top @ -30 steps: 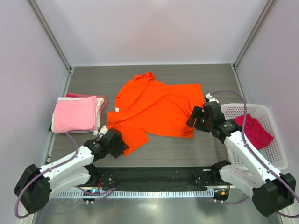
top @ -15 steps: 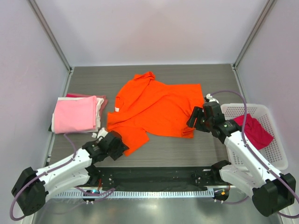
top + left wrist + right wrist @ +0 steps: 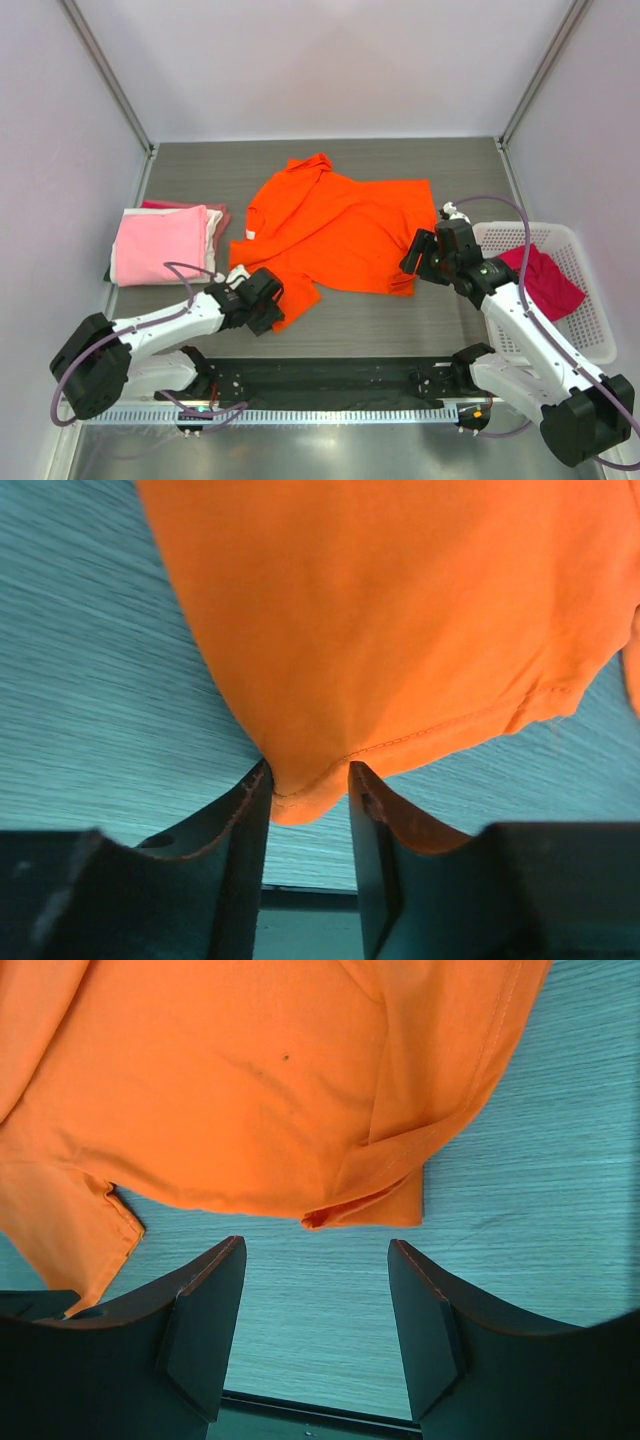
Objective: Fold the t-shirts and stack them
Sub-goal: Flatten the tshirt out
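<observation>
Only bare table is between my right gripper's open fingers, so it should lower and shift left in the top view, closing on the folded hem's near tip.
The bright orange t-shirt lies spread and rumpled on the table's middle. My left gripper is at its near-left sleeve corner; in the left wrist view the orange hem corner sits between the fingertips of the gripper, whose jaws stand narrowed around it with a gap still showing. My right gripper is open just short of the shirt's near-right folded hem, with bare table between the fingertips of the gripper. A light pink t-shirt lies folded on a stack at the left.
White and dark pink-red cloth edges show under the pink tee. A white lattice basket at the right holds a magenta t-shirt. Side walls close in the table.
My left gripper has moved right and slightly forward onto the orange shirt's near-left corner. The right arm and the shirts have not visibly moved.
</observation>
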Robot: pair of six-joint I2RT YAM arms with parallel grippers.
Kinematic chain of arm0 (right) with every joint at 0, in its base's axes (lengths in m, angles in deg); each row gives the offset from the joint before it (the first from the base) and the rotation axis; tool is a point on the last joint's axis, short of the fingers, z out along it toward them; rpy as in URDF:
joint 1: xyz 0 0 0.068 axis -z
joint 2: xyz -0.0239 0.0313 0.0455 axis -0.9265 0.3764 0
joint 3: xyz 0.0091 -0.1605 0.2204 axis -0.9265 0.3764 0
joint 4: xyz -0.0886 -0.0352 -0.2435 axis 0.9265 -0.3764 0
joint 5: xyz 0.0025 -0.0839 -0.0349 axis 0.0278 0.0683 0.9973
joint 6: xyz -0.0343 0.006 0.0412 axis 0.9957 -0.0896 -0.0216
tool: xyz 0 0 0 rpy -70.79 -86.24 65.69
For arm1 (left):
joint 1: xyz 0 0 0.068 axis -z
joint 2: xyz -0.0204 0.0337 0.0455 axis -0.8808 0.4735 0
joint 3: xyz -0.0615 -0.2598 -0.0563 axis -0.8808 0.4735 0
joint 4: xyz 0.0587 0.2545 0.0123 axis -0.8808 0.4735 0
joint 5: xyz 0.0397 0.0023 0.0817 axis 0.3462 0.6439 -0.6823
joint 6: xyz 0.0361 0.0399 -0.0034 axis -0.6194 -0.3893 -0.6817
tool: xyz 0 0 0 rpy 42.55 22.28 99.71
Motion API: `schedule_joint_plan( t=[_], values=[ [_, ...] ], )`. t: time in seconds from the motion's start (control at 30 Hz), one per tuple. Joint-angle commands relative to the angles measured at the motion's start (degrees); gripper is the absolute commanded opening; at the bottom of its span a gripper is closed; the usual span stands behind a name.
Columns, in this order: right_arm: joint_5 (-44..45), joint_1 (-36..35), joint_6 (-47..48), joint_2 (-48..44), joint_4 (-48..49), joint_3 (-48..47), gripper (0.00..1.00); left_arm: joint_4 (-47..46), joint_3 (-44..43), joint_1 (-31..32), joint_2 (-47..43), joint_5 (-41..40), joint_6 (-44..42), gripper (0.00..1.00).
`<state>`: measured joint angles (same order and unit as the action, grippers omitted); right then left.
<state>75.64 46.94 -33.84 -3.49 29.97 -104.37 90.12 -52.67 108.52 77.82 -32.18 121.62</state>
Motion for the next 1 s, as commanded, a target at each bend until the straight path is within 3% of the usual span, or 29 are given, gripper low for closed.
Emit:
schedule_joint_plan(
  t=[0.0, 0.1, 0.2, 0.37, 0.53, 0.77, 0.97],
  values=[
    [0.24, -0.23, -1.28, -0.92, -0.26, 0.23, 0.65, 2.88, -1.44, 1.99, 3.82, -0.68, -0.93, 0.37],
    [0.60, -0.23, -2.07, 0.31, -2.98, -0.12, 0.65, 3.23, -1.71, 2.26, 3.83, -1.73, -1.02, 0.09],
    [0.77, -0.23, -3.65, 1.54, -5.71, 0.22, 0.68, 3.41, -1.62, 1.82, 0.77, -3.14, -1.63, 0.00],
    [-0.19, -0.32, -7.35, 1.19, -1.51, 3.91, 0.70, 5.08, -3.11, -5.38, -6.26, -1.65, -6.63, 0.00],
    [-4.21, -0.32, -9.46, 6.80, 5.61, 5.76, 0.69, 7.54, -5.13, -11.01, -11.54, 0.37, -12.09, 0.00],
    [-6.00, -1.46, -12.80, 10.42, 10.19, 6.12, 0.68, 4.48, -1.89, -11.01, -11.20, 4.85, -11.39, 0.00],
    [-4.68, -2.69, -14.73, 13.14, 10.46, 5.68, 0.67, 4.20, -0.82, -11.01, -13.04, 3.80, -11.47, 0.00]
  ],
)
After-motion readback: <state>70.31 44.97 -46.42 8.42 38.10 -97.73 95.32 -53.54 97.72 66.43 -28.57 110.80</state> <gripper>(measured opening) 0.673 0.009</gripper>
